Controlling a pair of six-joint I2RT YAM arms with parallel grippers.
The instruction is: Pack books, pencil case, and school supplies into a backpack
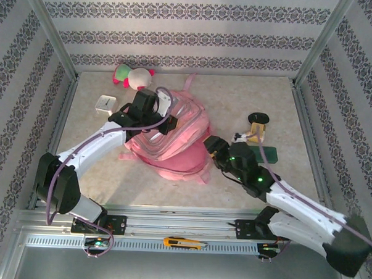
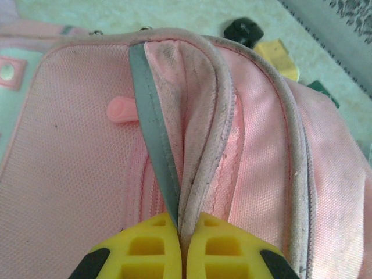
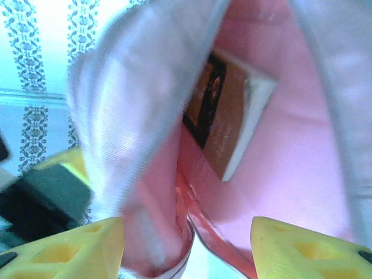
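Observation:
The robot's left gripper will next lower the pinched rim of the backpack toward its opening (image 1: 186, 162) and then release it there, as the brown book is already inside the backpack.
The pink backpack (image 1: 176, 156) lies in the middle of the table, its mouth turned toward the right arm. My left gripper (image 1: 155, 111) is shut on the backpack's rim; in the left wrist view the yellow fingers (image 2: 152, 247) pinch the grey trim and the piping (image 2: 195, 174). At the backpack's mouth my right gripper (image 1: 210, 147) stands open, and a fold of the fabric edge hangs loose between its fingers (image 3: 290, 247). The brown book (image 3: 229, 119) rests inside against the pink lining (image 3: 296, 163). Right of the backpack lie the dark green pencil case (image 1: 270, 154) and a small yellow piece (image 1: 256, 129).
A black oval lump (image 1: 258, 118) sits behind the yellow piece. The pink-and-white plush toy (image 1: 132, 76) and a white clock cube (image 1: 105, 104) are at the back left. A yellow-and-black cutter (image 1: 184, 242) rests on the front rail. Patterned walls close in three sides.

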